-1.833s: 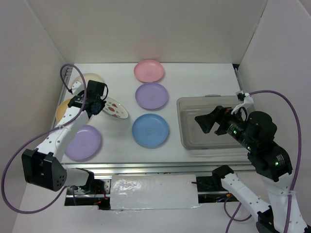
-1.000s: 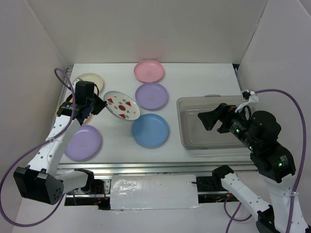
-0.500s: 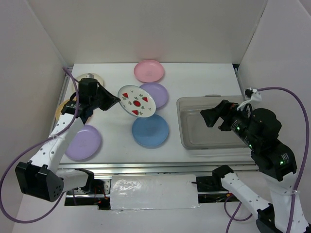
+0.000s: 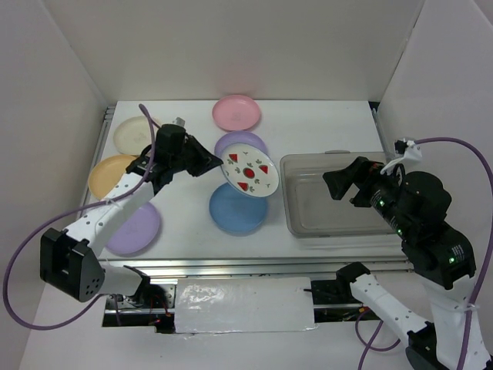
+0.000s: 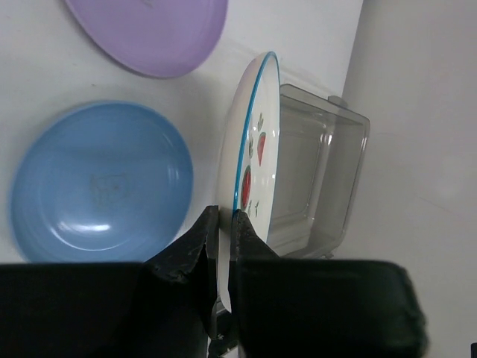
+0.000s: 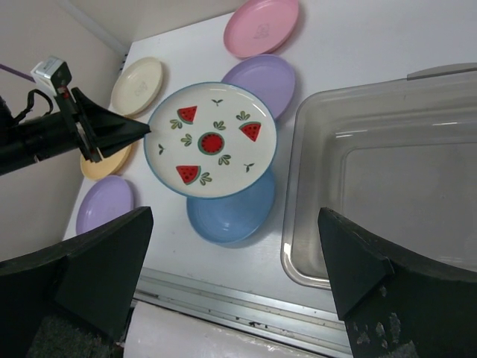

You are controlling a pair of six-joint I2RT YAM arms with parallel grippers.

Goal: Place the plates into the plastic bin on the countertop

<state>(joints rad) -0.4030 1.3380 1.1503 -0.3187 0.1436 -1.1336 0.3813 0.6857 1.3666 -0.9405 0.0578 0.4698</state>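
Note:
I need to move my left gripper over the clear plastic bin (image 4: 323, 214) next, at its end by the blue plate, then lower the held plate inside.
My left gripper (image 4: 218, 163) is shut on the rim of the white plate with red fruit pattern (image 4: 250, 174) and holds it tilted in the air, above the blue plate (image 4: 233, 213) and just left of the clear plastic bin (image 4: 323, 214). In the left wrist view the fingers (image 5: 223, 216) pinch the plate (image 5: 257, 142) edge-on, with the bin (image 5: 313, 171) beyond it. My right gripper (image 4: 348, 181) is open and empty, hovering over the bin, which has nothing in it (image 6: 387, 194). The right wrist view shows the held plate (image 6: 212, 139).
On the white countertop (image 4: 323, 127) lie a pink plate (image 4: 236, 112), a lavender plate (image 4: 237, 142) partly behind the held one, a cream plate (image 4: 137, 132), an orange-yellow plate (image 4: 110, 175) and a second lavender plate (image 4: 137, 229). White walls stand on three sides.
My left gripper has carried the fruit plate from the left side of the counter rightward, to just beside the bin. The right gripper has shifted slightly up and right.

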